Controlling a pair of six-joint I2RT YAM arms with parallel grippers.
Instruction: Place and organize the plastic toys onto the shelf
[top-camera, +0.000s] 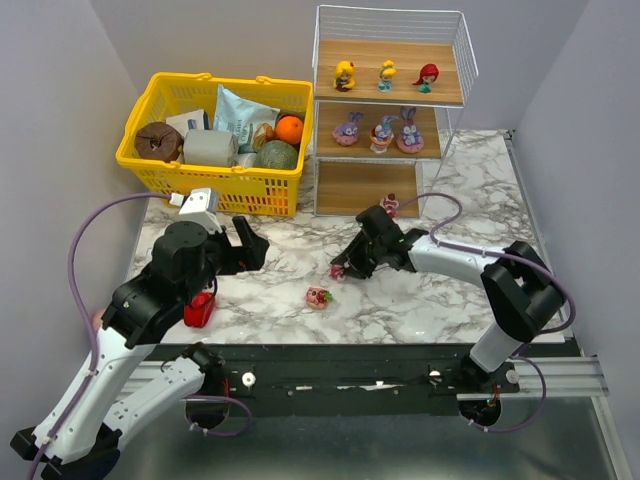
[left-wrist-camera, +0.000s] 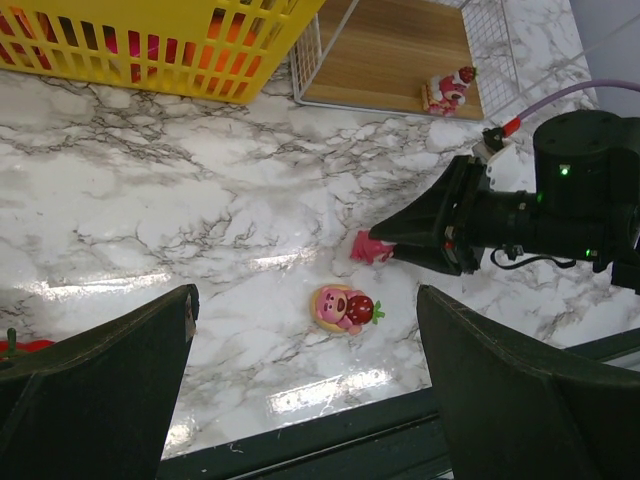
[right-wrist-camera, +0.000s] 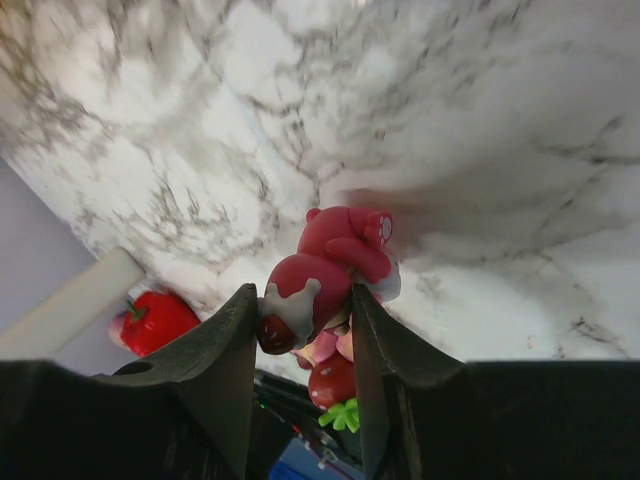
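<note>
I will next move my right gripper outward and release its toy beside a matching pink-red toy, as the bare front of the shelf's bottom board (top-camera: 365, 204) lies outward of it.
My right gripper (top-camera: 346, 267) is shut on a small pink-red round toy (right-wrist-camera: 335, 262), low over the marble table (top-camera: 420, 300); its fingers (right-wrist-camera: 225, 345) press both sides of the toy. Another pink-red toy (top-camera: 318, 297) lies loose on the marble (left-wrist-camera: 346, 307). The shelf (top-camera: 455, 60) holds three dolls (top-camera: 386, 74) on its top board and three bunny figures (top-camera: 383, 133) on the middle one. One pink-red toy (top-camera: 390, 205) stands on the bottom board (left-wrist-camera: 447, 90). My left gripper (left-wrist-camera: 310, 400) hangs open above the table's near edge, holding nothing.
A yellow basket (top-camera: 232, 186) full of other items stands left of the shelf. A red bell pepper (top-camera: 200, 310) lies under my left arm near the front edge. Grey walls close in on both sides.
</note>
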